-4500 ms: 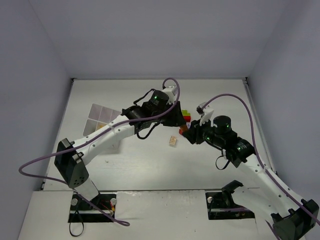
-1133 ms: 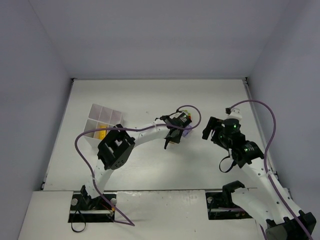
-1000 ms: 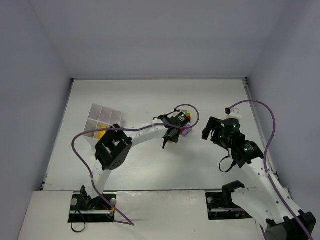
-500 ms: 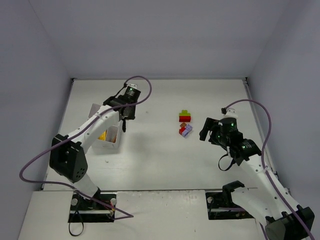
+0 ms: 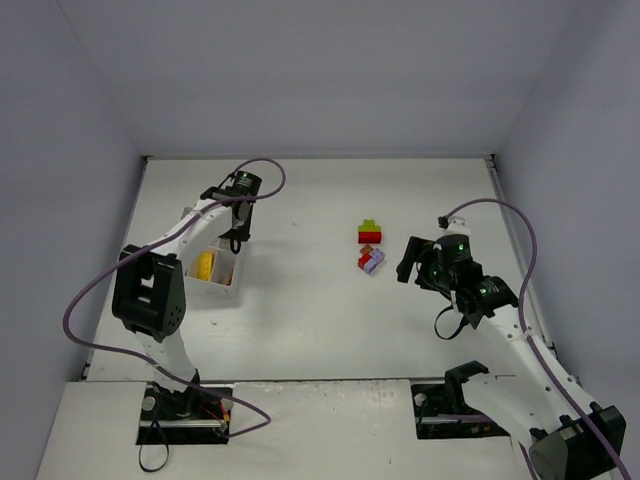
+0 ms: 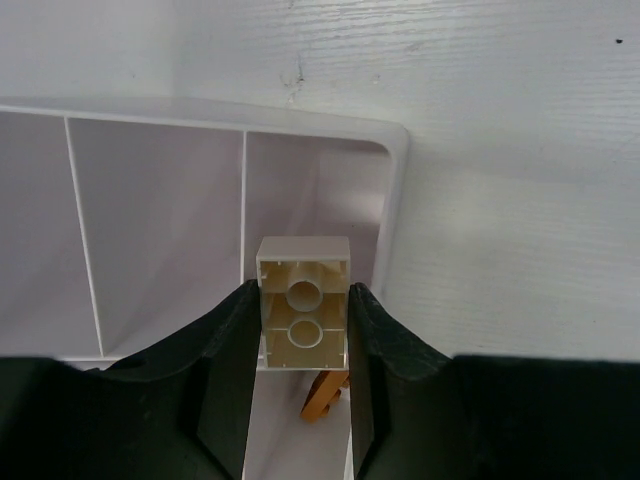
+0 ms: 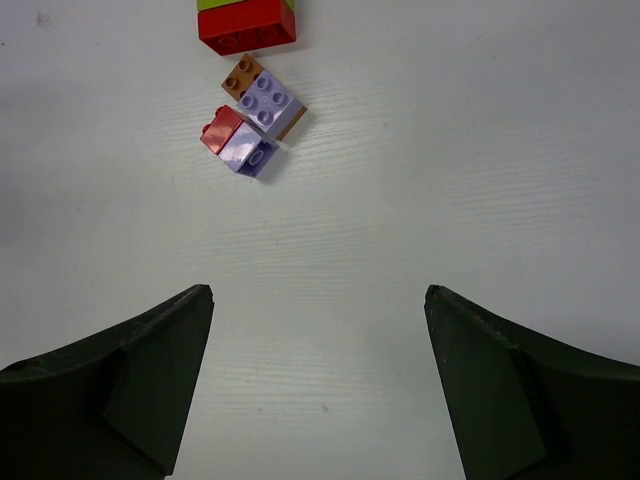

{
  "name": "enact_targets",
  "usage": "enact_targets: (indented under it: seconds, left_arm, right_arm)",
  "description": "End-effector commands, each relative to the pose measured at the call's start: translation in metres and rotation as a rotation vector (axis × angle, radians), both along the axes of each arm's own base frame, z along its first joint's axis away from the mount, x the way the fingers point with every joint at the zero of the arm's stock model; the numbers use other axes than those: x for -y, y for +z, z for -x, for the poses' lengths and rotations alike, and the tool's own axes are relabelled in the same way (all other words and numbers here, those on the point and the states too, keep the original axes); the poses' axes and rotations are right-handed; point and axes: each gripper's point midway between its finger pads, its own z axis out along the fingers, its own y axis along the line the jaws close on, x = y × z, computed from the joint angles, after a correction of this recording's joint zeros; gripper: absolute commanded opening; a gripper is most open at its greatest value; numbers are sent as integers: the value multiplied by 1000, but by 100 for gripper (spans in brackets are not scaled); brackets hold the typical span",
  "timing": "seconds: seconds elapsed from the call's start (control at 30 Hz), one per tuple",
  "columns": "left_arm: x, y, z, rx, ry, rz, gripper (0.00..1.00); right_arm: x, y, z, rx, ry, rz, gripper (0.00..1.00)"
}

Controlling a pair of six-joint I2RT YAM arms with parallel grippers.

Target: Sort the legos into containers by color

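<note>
My right gripper swings over the red-tipped lilac lego (image 5: pixel 373 266) (image 7: pixel 248 150) next, turns to match its slant and descends, since it lies below, to the left in the top view.
My left gripper (image 6: pixel 303 290) is shut on a beige lego (image 6: pixel 303 318), held studs-down over the right-hand cell of the white tray (image 6: pixel 396 180). An orange-brown lego (image 6: pixel 325 395) lies in the cell beneath it. From above, the left gripper (image 5: pixel 239 228) hangs over the tray (image 5: pixel 214 291), which also holds a yellow lego (image 5: pixel 204 265). In mid-table sit a green-on-red stack (image 5: pixel 369 232) and a red, lilac and orange-brown cluster (image 5: pixel 371 262). My right gripper (image 7: pixel 318 292) stands open and empty, short of the lilac lego (image 7: pixel 266 101) and the red lego (image 7: pixel 247 28).
The tray's other cells (image 6: pixel 155 230) to the left look bare in the left wrist view. White walls enclose the table on three sides. Purple cables loop off both arms.
My left arm has swung from the cluster in mid-table over to the tray at the left, carrying the beige lego. The right arm has moved lower and opened its gripper.
</note>
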Motion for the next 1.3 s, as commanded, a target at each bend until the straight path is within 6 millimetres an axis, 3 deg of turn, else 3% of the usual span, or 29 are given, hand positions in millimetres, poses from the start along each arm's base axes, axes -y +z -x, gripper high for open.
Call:
enact_targets:
  seconds: [0.0,0.23,0.6,0.7,0.83,0.9,1.1,1.27]
  left_arm:
    - [5,27,-17,76,-23,16,20]
    - [6,32,-18,87,-13,24,35]
    - [14,46,-12,113,-20,89,41]
    - [22,59,-7,131,-23,139,41]
    - [43,88,9,176,-61,228,41]
    - [50,93,19,174,-72,256,41]
    - [69,113,55,191,-114,372,41]
    - [71,120,80,195,-129,442,41]
  right_arm:
    - [-3,6,-10,41,3,-13,84]
    - [-4,0,-13,15,1,-5,84]
    - [-19,-6,-21,-9,54,-39,83]
    - [-24,-7,-24,3,105,-31,79]
    - [-37,-16,-29,8,204,-18,70]
    - [-49,-16,-35,22,273,-22,69]
    - [-85,-47,-50,-61,418,116,74]
    - [-89,-66,-69,-98,432,196,76]
